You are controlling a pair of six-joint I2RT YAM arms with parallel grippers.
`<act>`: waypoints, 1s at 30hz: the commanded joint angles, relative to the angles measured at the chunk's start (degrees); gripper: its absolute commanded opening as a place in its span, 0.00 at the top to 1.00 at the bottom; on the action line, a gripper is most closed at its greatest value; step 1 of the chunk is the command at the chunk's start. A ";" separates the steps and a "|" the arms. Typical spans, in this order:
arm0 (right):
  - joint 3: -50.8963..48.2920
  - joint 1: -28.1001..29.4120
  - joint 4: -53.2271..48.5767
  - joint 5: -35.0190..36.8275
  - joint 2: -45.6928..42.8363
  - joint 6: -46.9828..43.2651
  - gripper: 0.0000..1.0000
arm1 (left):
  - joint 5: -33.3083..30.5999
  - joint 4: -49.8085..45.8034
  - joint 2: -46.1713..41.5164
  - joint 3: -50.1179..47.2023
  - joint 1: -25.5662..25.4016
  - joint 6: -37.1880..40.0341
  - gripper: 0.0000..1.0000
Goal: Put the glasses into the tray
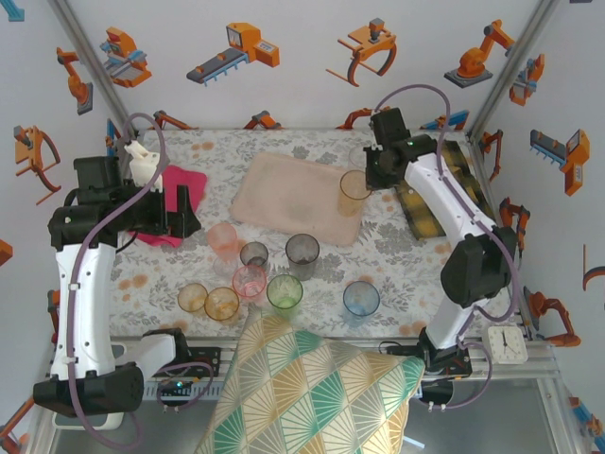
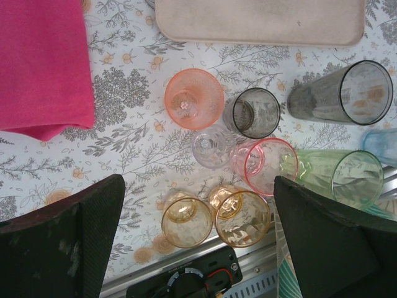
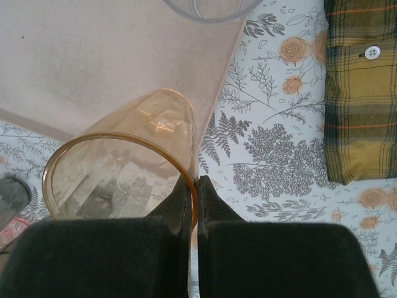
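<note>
The amber glass needs to go down onto the tray's end point(image 1: 349, 214) by the plaid cloth, near the clear glass, and my right gripper needs to release the glass's rim there, since that end of the tray is below the gripper.
The pale pink-beige tray point(image 1: 298, 199) lies at the back centre of the table. My right gripper point(image 1: 376, 168) is shut on the rim of an amber glass point(image 1: 354, 192), which is at the tray's right edge. In the right wrist view the fingertips point(image 3: 194, 183) pinch this glass point(image 3: 124, 167) by its wall, over the tray corner point(image 3: 93, 62). My left gripper point(image 1: 180, 210) hangs open over the left side, holding nothing. Its fingers point(image 2: 62, 242) frame two amber glasses point(image 2: 186, 218) far below. Pink point(image 2: 263, 164), orange-pink point(image 2: 193, 98), grey point(image 2: 253, 112), green point(image 2: 347, 177) and blue point(image 1: 360, 299) glasses stand on the table.
A magenta cloth point(image 1: 189, 180) lies under the left gripper. A yellow-black plaid cloth point(image 3: 363, 93) lies right of the tray. A patterned cushion point(image 1: 312, 388) covers the near edge, and a small clock point(image 1: 508, 345) sits near the right base. A clear rim point(image 3: 205, 7) shows over the tray.
</note>
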 commanded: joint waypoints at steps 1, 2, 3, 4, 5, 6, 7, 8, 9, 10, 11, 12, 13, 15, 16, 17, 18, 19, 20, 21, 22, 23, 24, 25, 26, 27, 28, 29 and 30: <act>1.75 -0.36 2.16 1.44 0.92 -0.78 1.00 | 1.80 -0.83 -0.67 -0.71 0.37 0.60 0.03; 1.67 -0.36 2.37 1.62 1.37 -0.68 1.00 | 1.84 -0.83 -0.67 -0.67 0.42 0.59 0.03; 1.77 -0.36 2.54 1.65 1.97 -0.66 1.00 | 1.80 -0.86 -0.66 -0.47 0.44 0.56 0.03; 1.85 -0.36 2.62 1.65 2.59 -0.58 1.00 | 1.81 -0.89 -0.67 -0.43 0.42 0.60 0.03; 1.89 -0.35 2.76 1.69 3.11 -0.45 1.00 | 1.80 -0.86 -0.67 -0.34 0.43 0.71 0.03; 1.95 -0.36 2.77 1.91 3.58 -0.36 1.00 | 1.81 -0.84 -0.69 -0.40 0.49 0.74 0.03; 1.93 -0.32 2.83 2.24 4.02 -0.40 1.00 | 1.84 -0.88 -0.65 -0.39 0.45 0.70 0.03; 1.84 -0.33 2.84 2.61 4.37 -0.48 1.00 | 1.80 -0.85 -0.55 -0.34 0.46 0.70 0.03; 1.85 -0.36 2.83 2.98 4.75 -0.57 1.00 | 1.80 -0.84 -0.57 -0.40 0.50 0.74 0.03; 1.84 -0.45 2.89 3.21 5.02 -0.63 1.00 | 1.80 -0.84 -0.59 -0.38 0.47 0.79 0.03; 1.84 -0.40 2.86 3.36 5.28 -0.60 1.00 | 1.92 -0.92 -0.56 -0.43 0.45 0.70 0.03; 1.84 -0.45 2.85 3.41 5.56 -0.65 1.00 | 1.89 -0.84 -0.50 -0.43 0.48 0.70 0.03; 1.84 -0.52 2.84 3.56 5.82 -0.66 1.00 | 1.92 -0.91 -0.56 -0.43 0.51 0.70 0.03; 1.82 -0.50 2.91 4.10 6.17 -0.66 1.00 | 1.90 -0.84 -0.56 -0.43 0.54 0.77 0.03; 1.77 -0.61 2.91 4.11 6.36 -0.65 1.00 | 1.80 -0.89 -0.67 -0.51 0.59 0.82 0.03; 1.86 -0.64 2.95 4.03 6.69 -0.64 1.00 | 1.78 -0.87 -0.69 -0.51 0.63 0.79 0.03; 1.96 -0.79 2.99 3.82 6.95 -0.64 1.00 | 1.80 -0.87 -0.74 -0.68 0.68 0.81 0.03; 1.97 -0.77 3.02 3.55 7.19 -0.66 1.00 | 1.90 -0.86 -0.78 -0.73 0.62 0.80 0.03; 2.01 -0.82 2.97 3.43 7.39 -0.66 1.00 | 1.91 -0.84 -0.74 -0.77 0.61 0.79 0.03; 2.06 -0.85 2.99 3.27 7.66 -0.66 1.00 | 1.97 -0.86 -0.75 -0.85 0.62 0.81 0.03; 2.06 -0.81 3.03 3.23 7.90 -0.56 1.00 | 1.93 -0.86 -0.80 -0.87 0.67 0.79 0.03; 2.03 -0.85 2.87 3.15 8.10 -0.53 1.00 | 1.98 -0.90 -0.89 -0.91 0.61 0.84 0.03; 2.08 -0.93 2.91 3.14 8.27 -0.46 1.00 | 1.98 -0.91 -0.84 -0.87 0.72 0.86 0.03; 2.02 -0.94 2.82 3.14 8.37 -0.40 1.00 | 2.03 -0.88 -0.88 -0.84 0.71 0.82 0.03; 2.02 -1.04 2.83 2.93 8.47 -0.27 1.00 | 2.06 -0.84 -0.84 -0.90 0.76 0.73 0.03; 2.02 -1.13 2.83 2.60 8.60 -0.28 1.00 | 2.06 -0.87 -0.89 -0.86 0.74 0.80 0.03; 2.10 -1.17 2.76 2.32 8.69 -0.24 1.00 | 2.14 -0.84 -0.93 -0.96 0.75 0.80 0.03; 2.23 -1.16 2.59 2.27 8.74 -0.22 1.00 | 2.16 -0.86 -0.98 -1.03 0.83 0.73 0.03; 2.22 -1.21 2.43 2.22 8.78 -0.22 0.99 | 2.22 -0.84 -1.01 -1.11 0.79 0.77 0.03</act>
